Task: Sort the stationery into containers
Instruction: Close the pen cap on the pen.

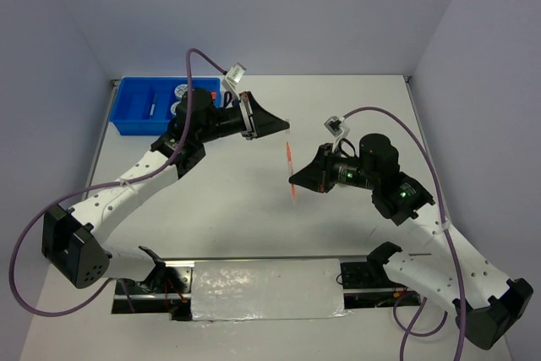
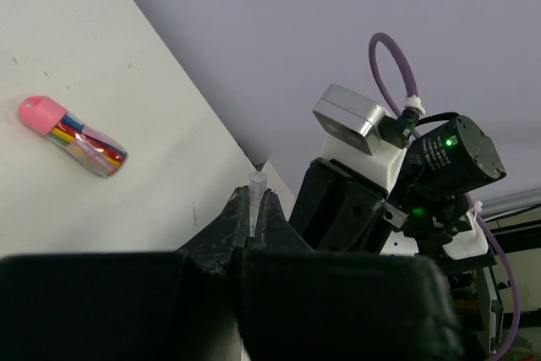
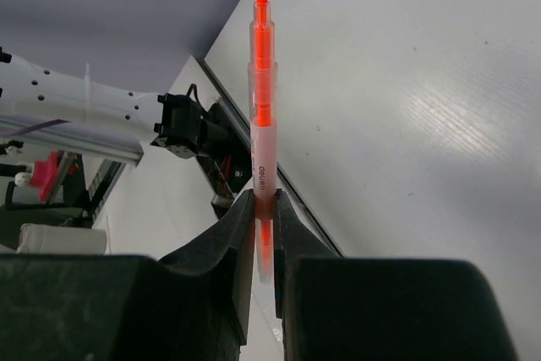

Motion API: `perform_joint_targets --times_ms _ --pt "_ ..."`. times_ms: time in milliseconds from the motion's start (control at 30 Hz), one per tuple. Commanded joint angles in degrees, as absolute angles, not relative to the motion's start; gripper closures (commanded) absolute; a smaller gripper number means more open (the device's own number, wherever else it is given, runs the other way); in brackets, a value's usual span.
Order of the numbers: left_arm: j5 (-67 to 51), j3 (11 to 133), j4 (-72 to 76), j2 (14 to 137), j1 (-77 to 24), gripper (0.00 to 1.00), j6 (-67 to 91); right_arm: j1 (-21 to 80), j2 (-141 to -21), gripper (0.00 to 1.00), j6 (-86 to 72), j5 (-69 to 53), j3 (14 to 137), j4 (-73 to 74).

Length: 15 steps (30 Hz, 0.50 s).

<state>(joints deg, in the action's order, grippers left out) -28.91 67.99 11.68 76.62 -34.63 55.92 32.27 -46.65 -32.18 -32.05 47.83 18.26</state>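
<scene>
The right gripper brings the pen's bare tip outward into the clear cap [image 1: 287, 127] next and releases between my left gripper's fingers, since they hold the cap there.
My right gripper [image 1: 297, 182] [image 3: 264, 200] is shut on a thin orange pen [image 1: 290, 162] [image 3: 262, 107] and holds it above the middle of the table, bare tip away from the fingers. My left gripper [image 1: 285, 125] [image 2: 254, 199] is shut on a small clear cap-like piece [image 2: 257, 182], raised just behind the pen's tip. The blue tray [image 1: 127, 116] stands at the far left, with two round blue-white discs [image 1: 179, 91] and a thin silver pen [image 1: 148, 110] inside. A pink-capped tube [image 2: 72, 135] lies on the table in the left wrist view. The orange pen is a highlighter.
The left arm [image 1: 127, 183] reaches over the tray's right end. The right arm's wrist and camera [image 2: 397, 166] fill the space just beyond the left fingers. A foil-covered plate [image 1: 266, 289] lies at the near edge between the bases.
</scene>
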Motion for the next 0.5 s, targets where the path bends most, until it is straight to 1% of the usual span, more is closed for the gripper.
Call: perform_joint_targets --times_ms 0,467 --pt "-30.9 68.3 15.6 75.3 -34.4 1.00 55.9 32.6 -47.2 1.00 -30.1 -30.9 51.2 16.5" --pt "-32.1 65.3 17.1 75.0 -34.4 1.00 56.7 32.6 -48.2 1.00 -29.2 -29.1 52.7 17.8"
